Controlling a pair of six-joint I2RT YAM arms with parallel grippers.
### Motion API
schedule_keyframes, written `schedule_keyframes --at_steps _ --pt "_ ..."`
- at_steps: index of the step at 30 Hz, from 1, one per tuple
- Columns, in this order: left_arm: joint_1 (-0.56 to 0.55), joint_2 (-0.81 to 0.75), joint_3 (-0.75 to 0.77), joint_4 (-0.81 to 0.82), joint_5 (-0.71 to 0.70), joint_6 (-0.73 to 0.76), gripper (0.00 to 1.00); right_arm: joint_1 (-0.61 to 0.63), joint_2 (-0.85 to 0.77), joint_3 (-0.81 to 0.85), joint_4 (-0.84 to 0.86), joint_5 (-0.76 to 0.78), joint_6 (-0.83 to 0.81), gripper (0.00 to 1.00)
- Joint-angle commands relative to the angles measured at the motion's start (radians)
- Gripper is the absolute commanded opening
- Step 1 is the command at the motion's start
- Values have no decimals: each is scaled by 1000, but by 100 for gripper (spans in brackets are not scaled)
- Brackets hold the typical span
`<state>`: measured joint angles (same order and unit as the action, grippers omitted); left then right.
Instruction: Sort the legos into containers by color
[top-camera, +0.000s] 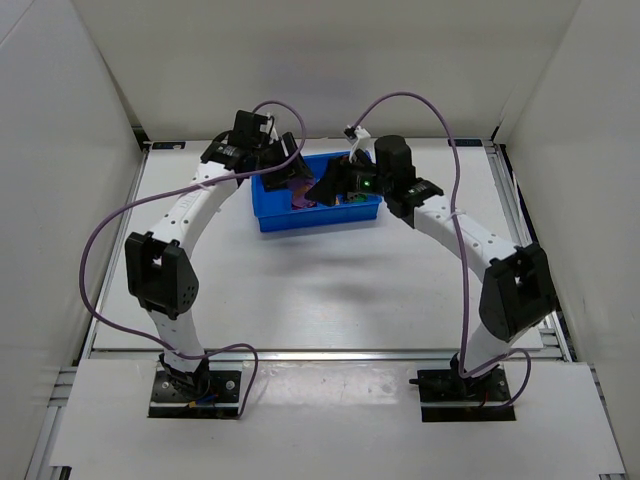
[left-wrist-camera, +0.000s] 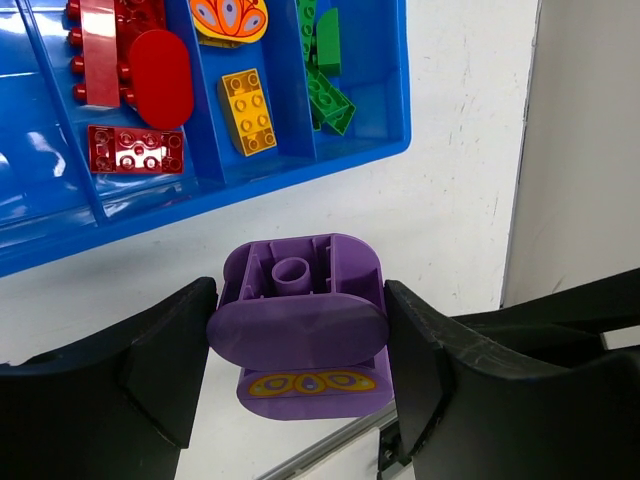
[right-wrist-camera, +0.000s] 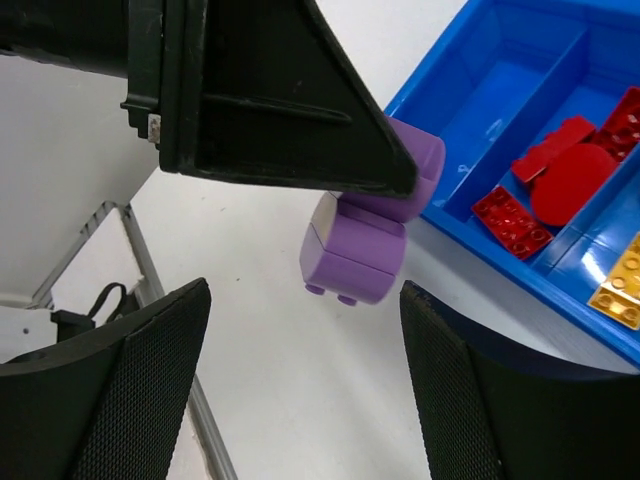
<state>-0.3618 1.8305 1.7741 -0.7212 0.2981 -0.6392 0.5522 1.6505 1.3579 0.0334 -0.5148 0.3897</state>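
I will move my left gripper left in the top view, lower into the tray's empty end section beside the red legos and release.
My left gripper is shut on a purple lego, two rounded pieces stacked, one with a yellow butterfly print. It hangs over the white table just outside the blue tray of containers. Inside, red legos fill one compartment. A yellow brick and an orange oval lie in the one beside it, and green bricks in the one after that. My right gripper stands open and empty, beside the purple lego and the left finger.
In the top view both wrists meet over the tray at the back of the table. White enclosure walls stand left, right and behind. A metal rail edges the table near the right gripper.
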Motion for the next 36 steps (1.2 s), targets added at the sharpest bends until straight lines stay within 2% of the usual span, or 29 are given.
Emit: schedule_keyframes --at_steps 1,13,20,23,25,26,30,36 --pt "0 -80 -11 23 27 -11 10 11 28 44 39 -22 29 80" --pt "0 -108 -39 32 47 -13 10 11 94 78 48 9 63 79" --pt "-11 -120 -53 37 32 -2 10 12 141 125 68 -8 83 59" --pt "-19 -119 -51 39 7 7 10 11 158 136 71 -22 83 37" --pt "-19 -116 -47 42 -14 15 10 14 160 136 74 -39 83 27" --pt "-19 -114 -41 40 -45 18 10 15 154 129 74 -44 78 19" --pt "-16 -108 -30 66 -126 33 10 20 123 81 66 -59 60 2" --pt "9 -79 28 80 -207 52 10 20 48 -2 48 -99 8 0"
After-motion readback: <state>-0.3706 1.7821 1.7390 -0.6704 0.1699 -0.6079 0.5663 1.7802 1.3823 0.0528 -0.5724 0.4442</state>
